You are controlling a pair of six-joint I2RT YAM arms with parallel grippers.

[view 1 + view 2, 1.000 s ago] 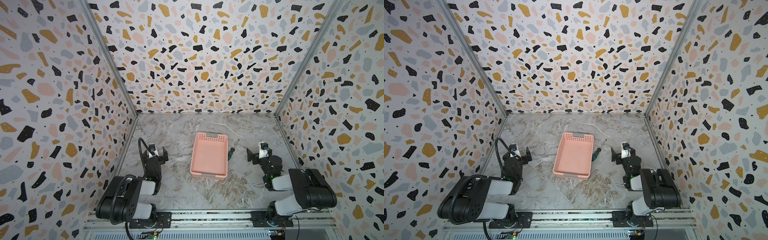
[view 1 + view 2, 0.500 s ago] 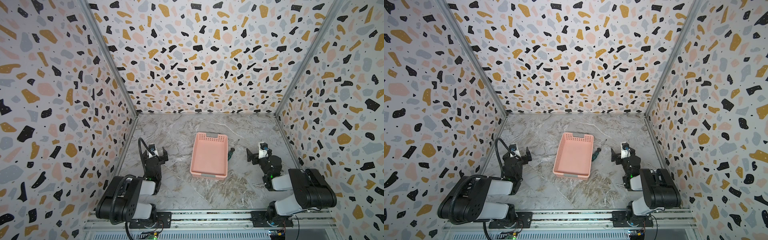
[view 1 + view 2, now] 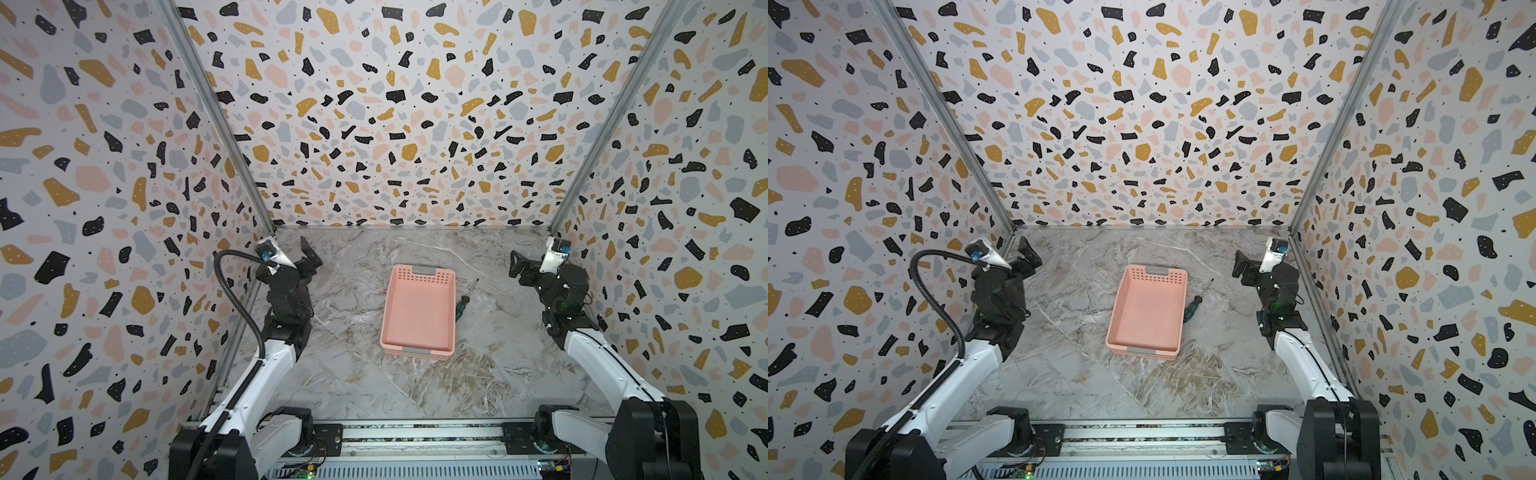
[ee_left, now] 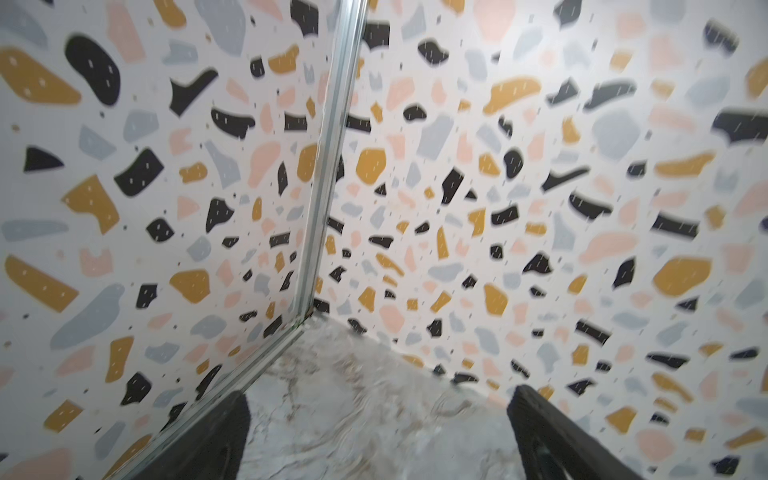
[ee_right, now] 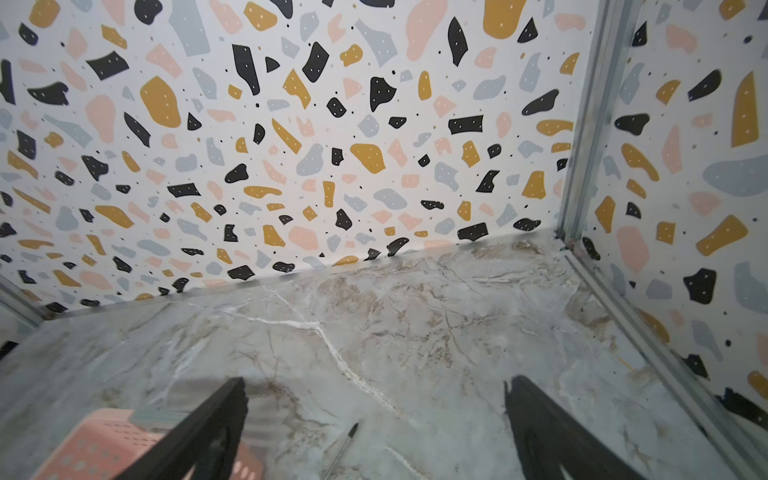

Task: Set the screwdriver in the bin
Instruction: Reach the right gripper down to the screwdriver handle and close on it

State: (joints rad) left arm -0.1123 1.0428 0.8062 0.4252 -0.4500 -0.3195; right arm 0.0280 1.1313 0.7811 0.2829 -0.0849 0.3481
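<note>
My right gripper comes down and across toward the bin next, fingers tilting downward onto the handle's stem end (image 3: pixel 464 300), since the screwdriver lies flat on the tabletop.
The screwdriver (image 3: pixel 465 300) (image 3: pixel 1197 301) lies flat on the marble tabletop, just off the right long wall of the salmon-pink bin (image 3: pixel 417 320) (image 3: pixel 1147 320). Its green-black handle points to the front and its thin shaft to the back. The bin holds nothing. My right gripper (image 3: pixel 516 266) (image 3: pixel 1239 266) hangs open above the table, right of the screwdriver. In the right wrist view only the shaft tip (image 5: pixel 351 432) shows, between the spread fingers of the right gripper (image 5: pixel 376 384), beside a bin corner (image 5: pixel 95 440). My left gripper (image 3: pixel 311 257) (image 3: pixel 1030 255) (image 4: pixel 378 399) is open and empty, far left of the bin.
Terrazzo-patterned walls (image 3: pixel 395 124) close in the left, back and right sides, with metal corner posts (image 3: pixel 216 124). A metal rail (image 3: pixel 415 432) carrying both arm bases runs along the front edge. The left gripper faces the back left corner (image 4: pixel 307 311).
Both arms have unfolded from their low rest poses and lifted their grippers up and toward the back. Bin and screwdriver lie where they were.
</note>
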